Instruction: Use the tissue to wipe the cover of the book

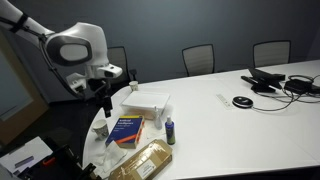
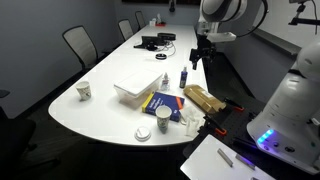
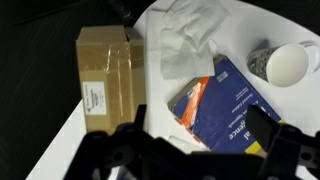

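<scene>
Next, my open gripper comes down onto the crumpled middle of the white tissue below it beside the book, since raised folds there allow a pinch.
The book [image 3: 228, 100] has a dark blue cover with an orange band and pale lettering. It lies flat on the white table and shows in both exterior views [image 1: 125, 128] [image 2: 163, 102]. A crumpled white tissue [image 3: 190, 42] lies on the table just beyond the book, between it and the table edge [image 2: 190, 122]. My gripper [image 3: 200, 135] [image 1: 103, 97] [image 2: 200, 55] is open and empty. It hangs in the air above the book and tissue, touching neither.
A golden-tan packet [image 3: 105, 75] [image 1: 143, 160] lies beside the book at the table edge. A flat white box [image 1: 148, 100] [image 2: 137, 88], a small dark bottle [image 1: 171, 130] and a white paper cup [image 3: 285, 65] [image 2: 163, 117] stand close by. Cables and chairs are farther off.
</scene>
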{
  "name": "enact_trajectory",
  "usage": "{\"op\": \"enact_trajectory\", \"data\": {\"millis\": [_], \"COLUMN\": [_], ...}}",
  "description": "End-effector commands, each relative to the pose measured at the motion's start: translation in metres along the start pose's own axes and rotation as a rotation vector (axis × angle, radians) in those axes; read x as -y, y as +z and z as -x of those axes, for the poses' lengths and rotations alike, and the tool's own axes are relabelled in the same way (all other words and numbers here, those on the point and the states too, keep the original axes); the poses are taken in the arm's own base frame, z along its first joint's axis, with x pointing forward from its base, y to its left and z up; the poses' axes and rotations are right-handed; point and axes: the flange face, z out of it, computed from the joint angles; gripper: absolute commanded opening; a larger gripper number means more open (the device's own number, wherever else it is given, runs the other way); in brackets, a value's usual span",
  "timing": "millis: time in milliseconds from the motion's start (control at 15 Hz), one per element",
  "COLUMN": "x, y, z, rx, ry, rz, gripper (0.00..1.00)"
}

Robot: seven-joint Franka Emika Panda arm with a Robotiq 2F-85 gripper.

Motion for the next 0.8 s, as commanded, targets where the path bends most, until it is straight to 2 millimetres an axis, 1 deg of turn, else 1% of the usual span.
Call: {"op": "enact_trajectory", "data": {"millis": [0,67,333,600,733], "x": [0.013,0.015,0.021,0.033,0.038], "y": [0.063,0.083,0.148,0.203,0.226], "z": [0.009,0.013,0.024,0.03,0.028], "rx": [0.113,0.133,0.178,0.208,0.188], "ry": [0.017,0.029,0.065,0.082,0.085], "rz": [-0.058,-0.056,-0.073,-0.106,-0.094], "gripper": [1.0,1.0,1.0,1.0,1.0]}}
